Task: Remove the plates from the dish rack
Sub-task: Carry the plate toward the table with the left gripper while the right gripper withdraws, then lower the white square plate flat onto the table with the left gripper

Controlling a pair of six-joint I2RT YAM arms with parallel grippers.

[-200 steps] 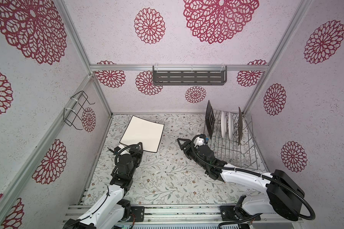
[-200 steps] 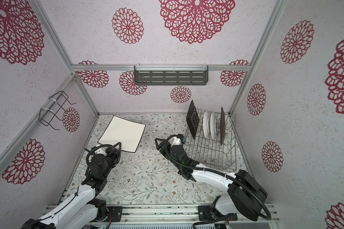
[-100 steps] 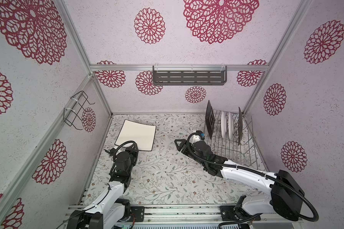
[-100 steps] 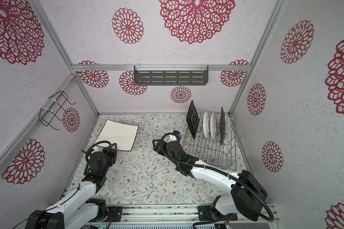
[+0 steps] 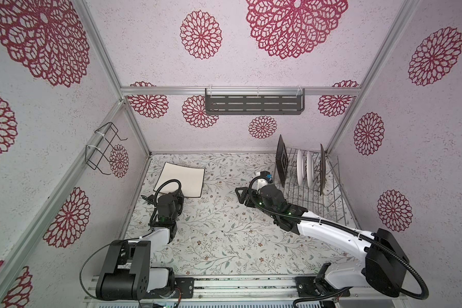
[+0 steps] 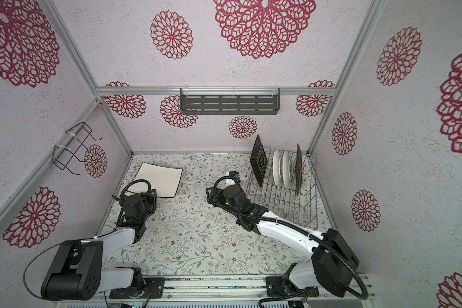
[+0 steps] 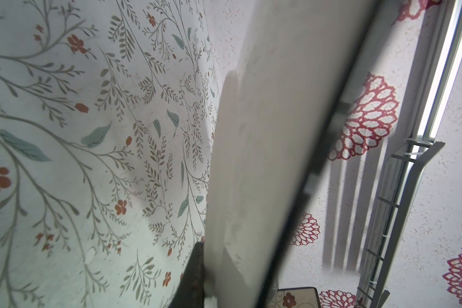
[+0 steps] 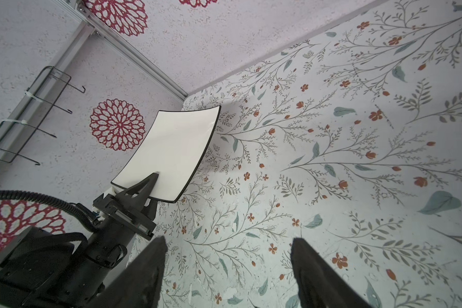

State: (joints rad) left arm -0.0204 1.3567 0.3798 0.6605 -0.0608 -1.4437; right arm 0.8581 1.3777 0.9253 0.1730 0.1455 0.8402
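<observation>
The left gripper lowers the square plate until it rests on the bare tabletop below and releases its near edge next, since the plate hangs clear of the tabletop.
My left gripper (image 5: 172, 192) is shut on the near edge of a square white plate (image 5: 182, 182) with a black rim, held low over the table's back left; I cannot tell whether it touches. The right wrist view shows that plate (image 8: 171, 152) pinched between the left fingers (image 8: 150, 184). It crosses the middle of the left wrist view (image 7: 264, 133). My right gripper (image 5: 240, 196) stands open and empty (image 8: 228, 242), left of the dish rack (image 5: 328, 202). Upright in the rack are a black square plate (image 5: 282, 160), two round white plates (image 5: 304, 170) and a dark-backed plate (image 5: 322, 168).
A black wire bracket (image 5: 103, 149) hangs on the left wall. A dark grey slotted shelf (image 5: 254, 105) is fixed to the back wall. Walls close in the table at the left, back and right. The flowered table top (image 7: 296, 297) shows in the left wrist view.
The left arm has drawn back and lowered the white plate toward the table's back left. The right gripper has barely moved, and its jaws are still open about as wide.
</observation>
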